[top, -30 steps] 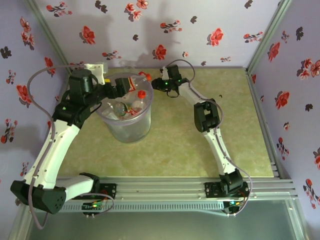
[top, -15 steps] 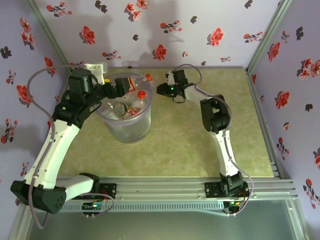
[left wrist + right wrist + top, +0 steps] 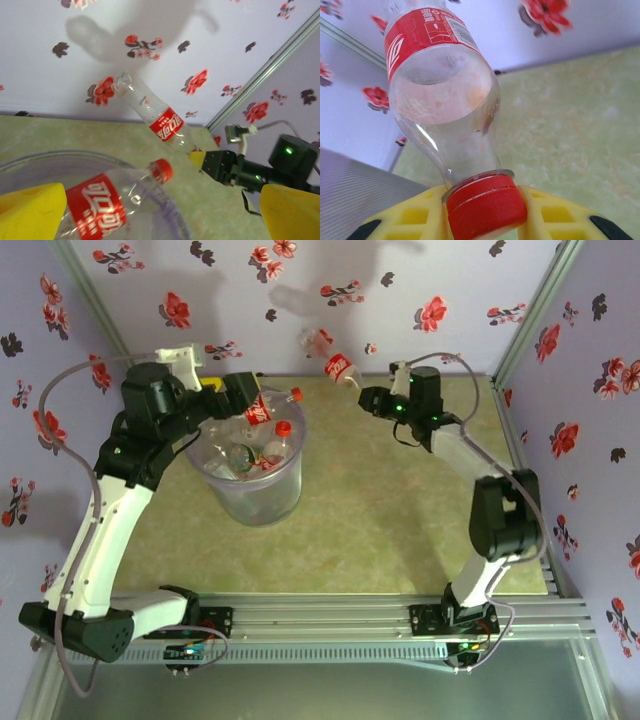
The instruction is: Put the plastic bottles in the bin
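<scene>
Next, my left gripper moves up and outward onto the held bottle's free base (image 3: 309,339) (image 3: 121,83), which lies above and outward of it, as my right gripper covers the cap.
The bin (image 3: 264,502), a pale translucent bucket, stands left of centre with several plastic bottles (image 3: 250,452) heaped inside. My left gripper (image 3: 252,405) hangs open over its far rim. A red-labelled, red-capped bottle (image 3: 95,207) lies below its empty yellow fingers (image 3: 30,212), resting across the bin rim (image 3: 172,215). My right gripper (image 3: 370,397) is to the right of the bin, above the table's back edge. It is shut on the red cap (image 3: 485,207) of another clear bottle (image 3: 336,363) that sticks up and leftward. That held bottle (image 3: 162,125) also shows in the left wrist view.
Floral wallpapered walls (image 3: 420,300) close in the back and both sides, with a metal corner post (image 3: 530,320) at the right. The green table mat (image 3: 380,530) stretches from the bin to the right wall. A metal rail (image 3: 330,615) runs along the near edge.
My right gripper has swung right and away from the bin, raising a bottle by its cap; its elbow moved right. The left wrist rose slightly and stayed open.
</scene>
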### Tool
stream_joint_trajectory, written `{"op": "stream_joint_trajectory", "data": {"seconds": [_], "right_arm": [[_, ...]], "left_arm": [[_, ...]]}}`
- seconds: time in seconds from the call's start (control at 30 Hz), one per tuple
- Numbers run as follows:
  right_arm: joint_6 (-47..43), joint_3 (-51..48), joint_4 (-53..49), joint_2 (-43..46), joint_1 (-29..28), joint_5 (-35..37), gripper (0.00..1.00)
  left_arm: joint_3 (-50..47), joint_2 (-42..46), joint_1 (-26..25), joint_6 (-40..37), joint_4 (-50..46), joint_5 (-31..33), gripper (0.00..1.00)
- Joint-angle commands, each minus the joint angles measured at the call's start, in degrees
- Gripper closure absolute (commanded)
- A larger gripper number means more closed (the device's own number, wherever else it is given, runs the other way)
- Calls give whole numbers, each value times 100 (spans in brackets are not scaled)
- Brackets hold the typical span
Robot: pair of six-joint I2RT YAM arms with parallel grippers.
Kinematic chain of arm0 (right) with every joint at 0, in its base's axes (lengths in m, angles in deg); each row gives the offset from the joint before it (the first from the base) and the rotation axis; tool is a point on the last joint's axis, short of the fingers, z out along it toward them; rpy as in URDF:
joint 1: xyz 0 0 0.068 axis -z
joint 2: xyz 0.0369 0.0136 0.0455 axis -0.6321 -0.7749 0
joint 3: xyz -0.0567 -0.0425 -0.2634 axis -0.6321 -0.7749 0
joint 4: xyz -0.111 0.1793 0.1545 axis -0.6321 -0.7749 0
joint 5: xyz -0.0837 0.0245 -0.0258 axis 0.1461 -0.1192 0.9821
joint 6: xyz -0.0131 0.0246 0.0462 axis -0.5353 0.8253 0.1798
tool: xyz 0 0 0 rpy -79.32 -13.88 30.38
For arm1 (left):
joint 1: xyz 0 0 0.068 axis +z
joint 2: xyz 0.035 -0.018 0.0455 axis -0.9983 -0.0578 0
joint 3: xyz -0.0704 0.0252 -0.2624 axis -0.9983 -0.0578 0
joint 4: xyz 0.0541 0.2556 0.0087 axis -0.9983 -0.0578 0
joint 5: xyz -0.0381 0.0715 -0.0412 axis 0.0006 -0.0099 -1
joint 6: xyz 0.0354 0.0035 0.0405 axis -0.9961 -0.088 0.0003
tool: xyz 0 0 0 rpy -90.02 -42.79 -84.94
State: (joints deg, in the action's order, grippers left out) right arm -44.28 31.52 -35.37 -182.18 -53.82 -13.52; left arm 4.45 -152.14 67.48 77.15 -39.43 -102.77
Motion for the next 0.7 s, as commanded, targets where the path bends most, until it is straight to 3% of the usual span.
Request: {"op": "stream_joint_trajectory", "data": {"seconds": [0.0,0.2,0.43,0.67], "right_arm": [[-254,-195,83,836,-9,200,73],[-470,-97,-341,1805,-233,72,73],[-702,24,-598,2187,-883,-68,73],[-567,-336,-276,2587,-1173,-67,73]], "left_arm": [[187,-201,43,652,665,-450,0],[226,-628,-99,1484,1874,-1051,0],[666,-1122,-639,1588,2362,-1094,0],[606,-1235,-703,1933,2477,-427,0]]}}
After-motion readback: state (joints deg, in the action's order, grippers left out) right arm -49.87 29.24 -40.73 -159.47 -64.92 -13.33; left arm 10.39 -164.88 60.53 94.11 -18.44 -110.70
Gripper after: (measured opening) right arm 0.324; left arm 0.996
